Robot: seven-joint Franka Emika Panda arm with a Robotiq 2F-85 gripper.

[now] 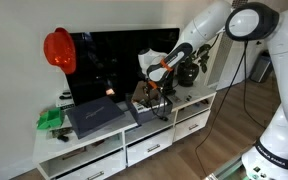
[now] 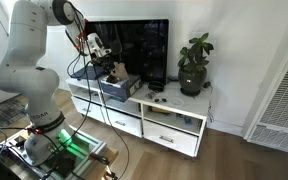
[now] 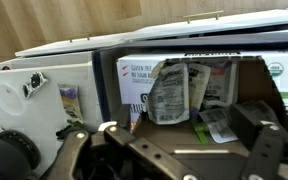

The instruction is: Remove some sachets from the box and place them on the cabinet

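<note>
The white printed sachet faces my spread fingers uncovered, so my gripper will next go down and outward into the open box to the sachet's lower edge.
The small dark grey box [image 3: 134, 75] lies open in the wrist view, with several pale sachets [image 3: 170, 92] standing inside it and one lying flat [image 3: 216, 122]. It sits on the white cabinet [image 1: 199, 103] in front of the TV in both exterior views [image 1: 147, 102] [image 2: 121, 80]. My gripper [image 3: 184, 145] is open, its two dark fingers spread wide just above the box's open side. Nothing is between them. It hovers over the box in both exterior views [image 1: 156, 88] [image 2: 103, 64].
A large flat dark grey case [image 1: 94, 116] lies beside the box. A black TV [image 1: 119, 60] stands behind. A red hat hangs at the TV's upper corner [image 1: 59, 50] and a green object [image 1: 49, 119] sits at one end, a potted plant [image 2: 194, 68] at the other.
</note>
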